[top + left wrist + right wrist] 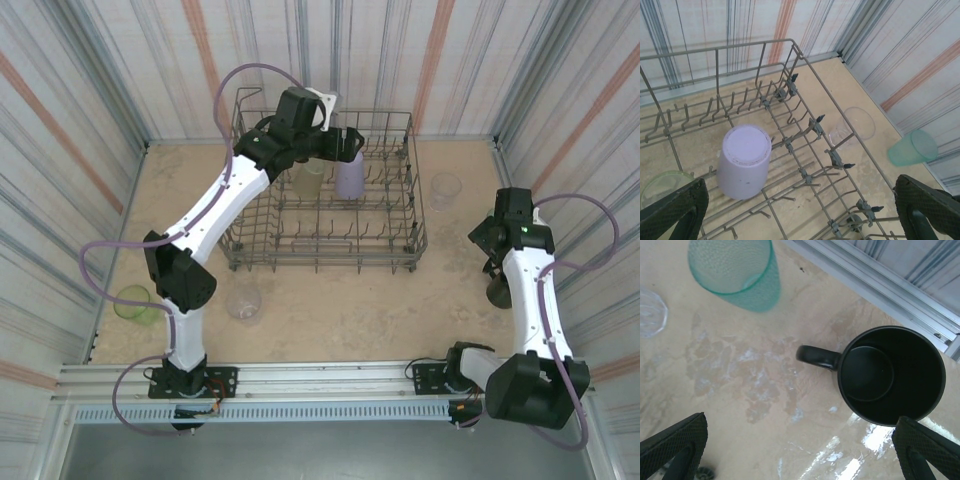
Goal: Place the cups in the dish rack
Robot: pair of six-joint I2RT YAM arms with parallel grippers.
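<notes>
The black mug (890, 375) has its opening facing up. My right gripper will lower toward it next and straddle its rim (841, 366) beside the mug's handle, one finger inside.
The grey wire dish rack (322, 264) stands at the back middle of the table. Inside it a lavender cup (349, 176) (744, 160) sits upside down, with an olive-yellow cup (307, 181) (661, 185) beside it. My left gripper (345, 146) (800, 212) hovers open above the rack, empty. My right gripper (494, 266) (800, 452) hangs open over the table at the right, empty. A black mug (890, 375) stands upright near its right finger, and a teal cup (737, 270) (912, 148) stands beyond.
A clear cup (444, 190) (852, 125) stands just right of the rack. Another clear cup (243, 300) stands in front of the rack, and a bright green cup (132, 303) lies by the left wall. Striped walls close in three sides.
</notes>
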